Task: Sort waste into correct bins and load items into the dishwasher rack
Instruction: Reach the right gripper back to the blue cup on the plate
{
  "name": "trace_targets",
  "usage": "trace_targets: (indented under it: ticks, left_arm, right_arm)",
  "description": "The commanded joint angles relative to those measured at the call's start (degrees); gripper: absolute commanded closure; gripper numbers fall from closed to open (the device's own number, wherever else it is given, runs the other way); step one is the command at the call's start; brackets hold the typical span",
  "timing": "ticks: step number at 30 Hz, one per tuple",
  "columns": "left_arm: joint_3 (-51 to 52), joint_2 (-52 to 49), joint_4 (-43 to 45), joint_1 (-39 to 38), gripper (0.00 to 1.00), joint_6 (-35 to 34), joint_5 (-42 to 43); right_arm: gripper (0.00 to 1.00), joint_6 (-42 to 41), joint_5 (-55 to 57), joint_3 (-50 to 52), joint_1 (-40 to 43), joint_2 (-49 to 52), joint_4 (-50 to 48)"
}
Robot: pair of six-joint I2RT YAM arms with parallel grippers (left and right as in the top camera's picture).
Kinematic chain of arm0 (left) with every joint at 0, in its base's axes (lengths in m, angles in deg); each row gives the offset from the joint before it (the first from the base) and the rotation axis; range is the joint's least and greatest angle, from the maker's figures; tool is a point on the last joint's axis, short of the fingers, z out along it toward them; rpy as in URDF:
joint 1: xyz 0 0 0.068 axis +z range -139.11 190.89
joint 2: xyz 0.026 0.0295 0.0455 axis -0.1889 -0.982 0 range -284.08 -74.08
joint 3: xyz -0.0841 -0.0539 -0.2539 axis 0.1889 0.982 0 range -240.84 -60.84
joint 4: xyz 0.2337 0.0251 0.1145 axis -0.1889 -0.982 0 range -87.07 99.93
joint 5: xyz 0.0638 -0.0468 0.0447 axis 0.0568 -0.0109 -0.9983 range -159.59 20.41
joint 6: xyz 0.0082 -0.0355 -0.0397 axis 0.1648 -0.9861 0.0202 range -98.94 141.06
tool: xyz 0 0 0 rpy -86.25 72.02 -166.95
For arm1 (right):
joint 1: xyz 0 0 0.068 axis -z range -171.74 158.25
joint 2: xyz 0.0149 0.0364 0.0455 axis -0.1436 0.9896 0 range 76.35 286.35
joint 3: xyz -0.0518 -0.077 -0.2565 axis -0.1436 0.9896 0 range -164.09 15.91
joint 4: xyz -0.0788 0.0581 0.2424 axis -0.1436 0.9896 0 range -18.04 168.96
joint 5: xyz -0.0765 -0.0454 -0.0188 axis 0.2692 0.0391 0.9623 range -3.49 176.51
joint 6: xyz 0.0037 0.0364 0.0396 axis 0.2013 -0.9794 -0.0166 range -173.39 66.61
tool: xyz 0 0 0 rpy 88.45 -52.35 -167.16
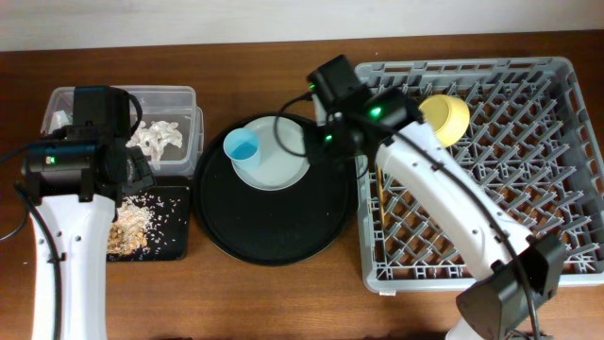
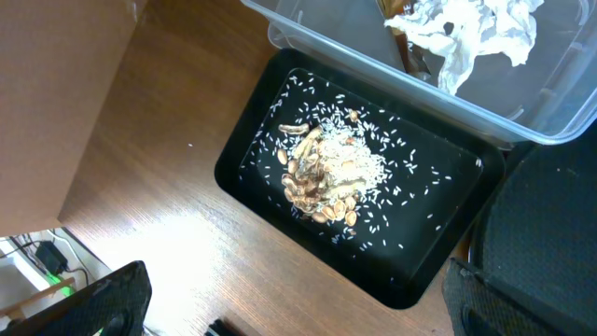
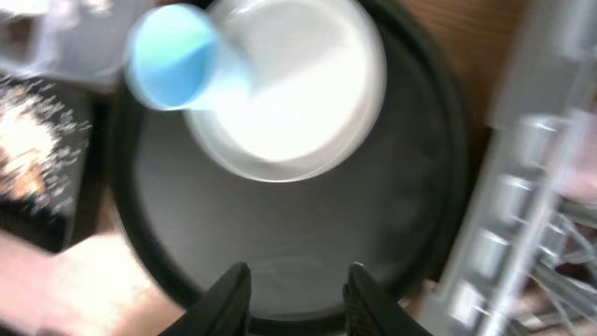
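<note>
My right gripper is to the right of the light-blue cup in the overhead view and will next go left toward it and lower onto its open rim (image 1: 229, 154) (image 3: 149, 99).
The grey dishwasher rack (image 1: 491, 227) fills the right side, with a yellow bowl (image 1: 444, 118) in its back part. A pale plate (image 1: 278, 156) (image 3: 294, 84) and a light-blue cup (image 1: 241, 144) (image 3: 171, 56) rest on it, at the back of the round black tray (image 1: 274, 227). My right gripper (image 1: 335, 127) (image 3: 298, 273) hangs open and empty above that tray, near the rack's left wall. The clear tub (image 1: 179, 94) (image 2: 308, 42) holds white tissue (image 1: 156, 137) (image 2: 476, 33). Food scraps (image 2: 326, 173) lie in the shallow black tray (image 1: 175, 247) (image 2: 420, 271). My left gripper (image 1: 127, 170) (image 2: 308, 313) is wide open and empty above these bins.
A thin wooden stick (image 1: 379, 194) lies along the rack's left side. Bare wooden table (image 2: 168, 140) shows left of the black tray, and its edge is close on that side. The right wrist view is blurred.
</note>
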Motion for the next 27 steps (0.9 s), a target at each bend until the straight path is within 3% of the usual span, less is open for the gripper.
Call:
trace_targets:
  ticks: [1, 10, 18, 23, 27]
  left_arm:
    - [-0.61, 0.66, -0.02, 0.2, 0.01, 0.24, -0.61]
    - [-0.61, 0.66, -0.02, 0.2, 0.01, 0.24, -0.61]
    - [-0.61, 0.66, -0.02, 0.2, 0.01, 0.26, -0.61]
    - [-0.61, 0.66, -0.02, 0.2, 0.01, 0.24, -0.61]
    - [-0.61, 0.66, -0.02, 0.2, 0.01, 0.26, -0.61]
  right_arm:
    - [0.66, 4.87, -1.55, -0.92, -4.74, -1.07, -6.27]
    - [0.64, 4.92, 3.41, -0.07, -11.96, 1.68, -12.46]
    - [0.63, 4.94, 7.3, 0.04, -11.82, 1.84, -15.3]
    - [0.63, 9.88, 7.3, 0.04, -11.82, 3.04, -17.05]
    - [0.79, 12.85, 7.26, 0.04, -11.82, 7.87, -17.51]
